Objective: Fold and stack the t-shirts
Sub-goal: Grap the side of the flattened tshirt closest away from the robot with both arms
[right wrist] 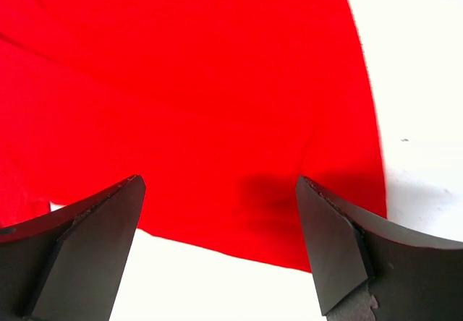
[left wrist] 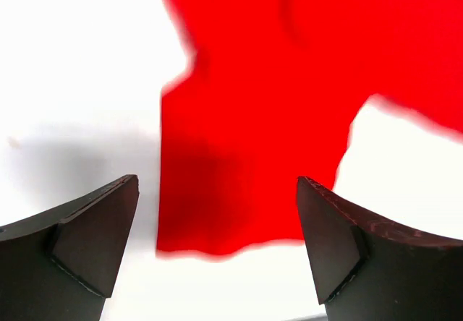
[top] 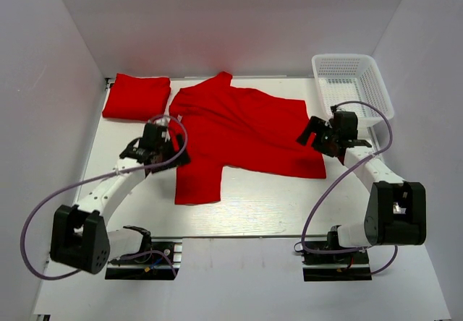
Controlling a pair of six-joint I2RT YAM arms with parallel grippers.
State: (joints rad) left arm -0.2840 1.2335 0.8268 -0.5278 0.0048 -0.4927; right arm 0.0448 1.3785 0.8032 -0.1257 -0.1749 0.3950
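My left gripper moves back and down next, onto the sleeve's near corner [top: 178,201] [left wrist: 163,246] on the folded shirt's side, since the sleeve's end lies nearer my base.
A bright red t-shirt [top: 239,129] lies spread out in the middle of the table, one sleeve [top: 197,183] pointing toward the near edge. A second red t-shirt [top: 136,97] lies folded at the far left. My left gripper [top: 177,156] is open and empty at the spread shirt's left edge; the left wrist view shows the sleeve [left wrist: 246,155] between and beyond my fingers [left wrist: 94,234]. My right gripper [top: 309,131] is open and empty over the shirt's right edge; the right wrist view shows its hem corner [right wrist: 289,191] below the fingers [right wrist: 340,241].
A white plastic mesh basket [top: 351,82] stands at the far right corner of the table. White walls close in the back and both sides. Bare white table [top: 268,205] lies in front of the spread shirt.
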